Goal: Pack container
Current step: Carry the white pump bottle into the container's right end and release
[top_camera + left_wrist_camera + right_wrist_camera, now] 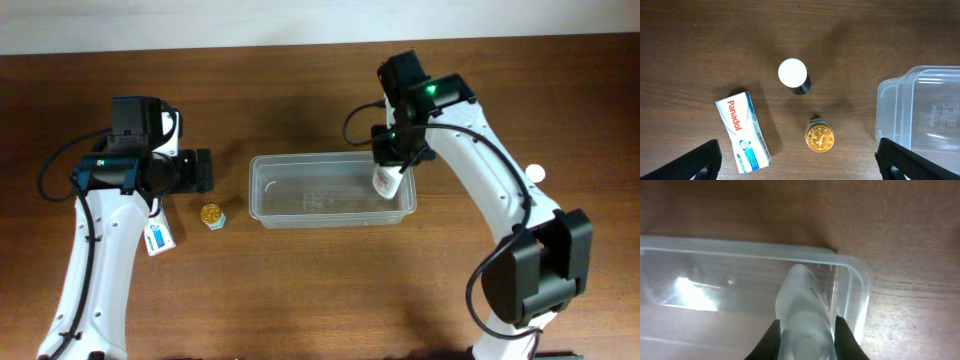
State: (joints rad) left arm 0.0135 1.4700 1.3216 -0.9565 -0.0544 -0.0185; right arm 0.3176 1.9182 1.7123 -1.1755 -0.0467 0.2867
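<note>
I should lower my right gripper a little next toward the container's bottom (393, 204) (827, 288) beside the container's end below it and release the bottle, which already reaches inside the container's rim.
The clear plastic container (258, 190) lies in the middle of the table. It shows in the left wrist view (888, 110) and the right wrist view (740, 249). My right gripper (393, 160) is shut on a small translucent bottle (387, 183) and holds it tilted over the container's right end. In the right wrist view the bottle (802, 302) sits between the fingers (805, 340), close to the right wall. My left gripper (800, 162) is open and empty, hovering left of the container (203, 170).
Left of the container, a gold-lidded jar (819, 137) (212, 215), a white Panadol box (742, 131) (158, 238) and a dark bottle with a white cap (793, 75) sit on the wood. A small white object (537, 172) lies at the far right.
</note>
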